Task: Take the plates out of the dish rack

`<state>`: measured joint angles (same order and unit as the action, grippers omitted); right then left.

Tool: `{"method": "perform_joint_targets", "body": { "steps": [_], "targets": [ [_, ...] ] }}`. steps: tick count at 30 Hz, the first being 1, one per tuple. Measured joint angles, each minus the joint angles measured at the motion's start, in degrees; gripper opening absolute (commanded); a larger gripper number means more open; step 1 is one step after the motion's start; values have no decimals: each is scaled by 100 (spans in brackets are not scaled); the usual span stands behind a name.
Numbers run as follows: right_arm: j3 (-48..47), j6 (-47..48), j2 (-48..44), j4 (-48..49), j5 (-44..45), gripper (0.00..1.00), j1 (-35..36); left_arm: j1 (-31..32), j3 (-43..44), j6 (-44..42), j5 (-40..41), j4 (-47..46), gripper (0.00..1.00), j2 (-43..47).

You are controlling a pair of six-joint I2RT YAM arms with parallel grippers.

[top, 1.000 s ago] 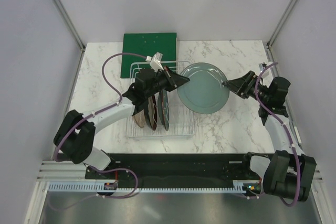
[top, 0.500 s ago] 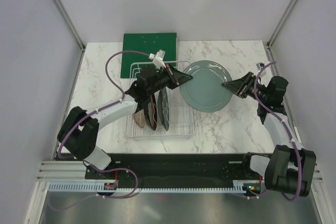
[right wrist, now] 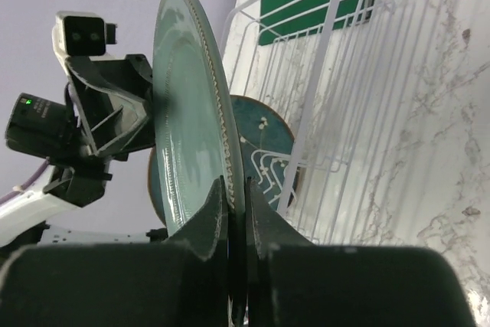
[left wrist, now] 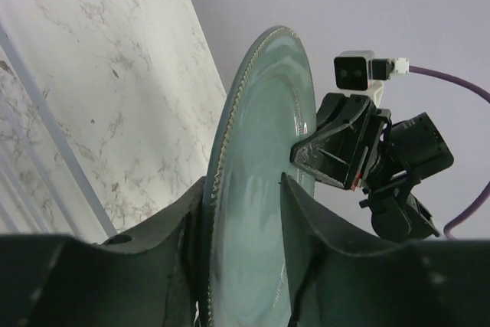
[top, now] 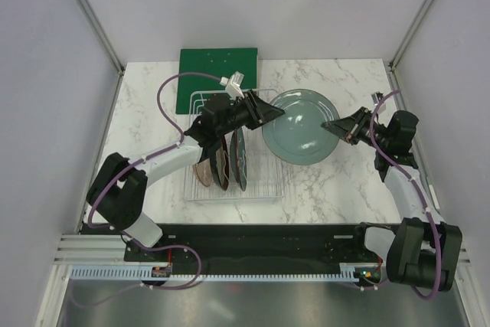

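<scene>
The bare far part of the marble table is empty, so my right gripper should move outward and down and let go of the plate there.
A pale grey-green plate (top: 300,128) hangs in the air to the right of the dish rack (top: 264,189). My right gripper (top: 330,124) is shut on its right rim, and the rim sits pinched between the fingers (right wrist: 236,189) in the right wrist view. My left gripper (top: 273,112) straddles the plate's left rim with its jaws apart. In the left wrist view a gap shows between the plate (left wrist: 264,135) and the right finger (left wrist: 302,212). Three plates stand on edge in the rack: brownish-pink (top: 204,171), maroon-rimmed (top: 222,166) and dark teal (top: 240,160).
A green open-sided box stands behind the rack at the back of the marble table (top: 337,181). The right arm's base stands at the near right (top: 413,250). Grey walls close in both sides.
My right gripper has moved in and closed on the plate's right rim. My left gripper's jaws have opened off the left rim. The plate shifted slightly right.
</scene>
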<state>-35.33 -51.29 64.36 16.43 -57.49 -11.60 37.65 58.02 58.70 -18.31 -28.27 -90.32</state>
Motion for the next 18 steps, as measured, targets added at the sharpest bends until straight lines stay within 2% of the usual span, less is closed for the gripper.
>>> {"method": "perform_joint_targets", "body": {
  "steps": [1, 2, 7, 10, 13, 18],
  "targets": [
    [-28, 164, -68, -164, 103, 0, 35, 11, 17, -17, 15, 57, 62, 0],
    [-96, 273, -133, -409, 203, 0, 48, 15, 55, -26, 7, 120, 99, 4],
    [-669, 787, -271, -1335, 761, 0, 61, 57, 669, -529, 146, 883, 100, 85],
    [-1290, 988, -133, -1757, 979, 0, 52, 105, 1003, -1084, 516, 1574, 100, 293],
    [-2118, 1163, 433, -2000, 1469, 0, -2, 111, 1303, -1639, 922, 2124, 100, 649],
    [-3366, 1338, 2055, -2120, 2531, 0, -162, 125, 1617, -2420, 1331, 2721, 100, 1333]
  ]
}}
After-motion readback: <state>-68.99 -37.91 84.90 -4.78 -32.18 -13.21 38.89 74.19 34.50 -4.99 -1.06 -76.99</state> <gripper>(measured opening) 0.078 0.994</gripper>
